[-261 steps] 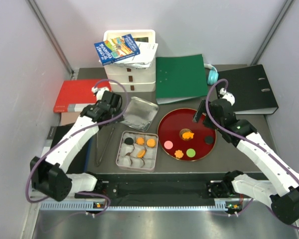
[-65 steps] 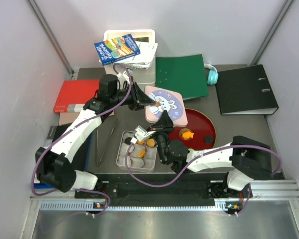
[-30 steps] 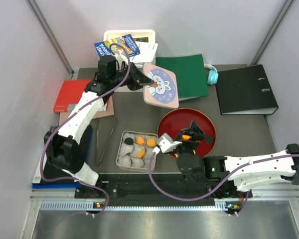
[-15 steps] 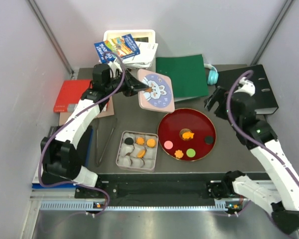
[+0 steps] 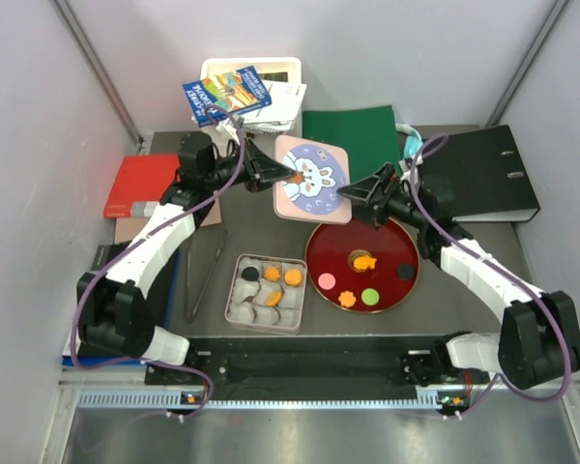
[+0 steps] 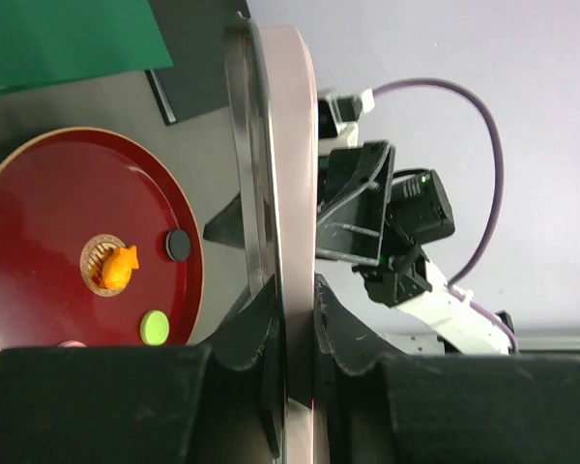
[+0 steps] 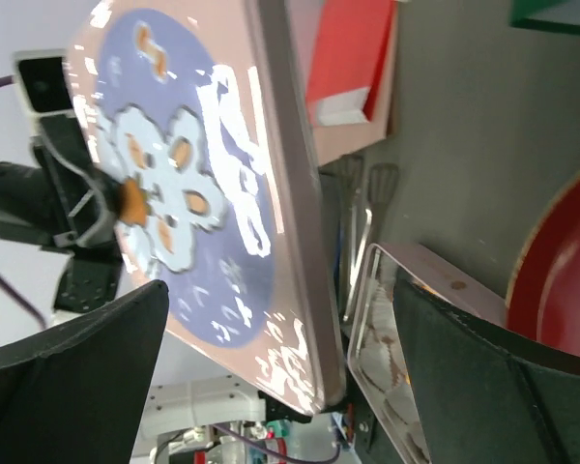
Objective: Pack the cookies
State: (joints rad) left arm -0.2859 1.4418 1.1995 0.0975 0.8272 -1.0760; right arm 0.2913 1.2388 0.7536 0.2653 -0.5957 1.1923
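I should next turn my right gripper and move it toward the left gripper onto the lid's free edge (image 5: 348, 178) (image 7: 311, 280), because that edge of the lid is still leaning at a slant between its open fingers.
My left gripper (image 5: 282, 177) is shut on the left edge of a pink tin lid (image 5: 314, 188) printed with a rabbit, held tilted in the air above the table's middle. In the left wrist view the lid (image 6: 282, 145) stands edge-on between the fingers (image 6: 261, 329). My right gripper (image 5: 353, 196) is open, with the lid's (image 7: 193, 193) right edge between its spread fingers (image 7: 77, 367). Cookies lie on a red plate (image 5: 387, 253): orange (image 5: 363, 261), black (image 5: 404, 272), pink (image 5: 327, 281), green (image 5: 370, 297). The open tin (image 5: 229, 300) holds orange (image 5: 293, 276) and black (image 5: 249, 275) cookies in paper cups.
Metal tongs (image 5: 205, 275) lie left of the tin. A red book (image 5: 150, 184) is at the left, a green folder (image 5: 353, 145) and a black binder (image 5: 488, 174) at the back, with teal headphones (image 5: 411, 145) between them. White drawers (image 5: 251, 87) carry booklets.
My right arm has swung in from the back right, and its open jaws now straddle the lid's right edge. The left gripper has carried the lid slightly rightward.
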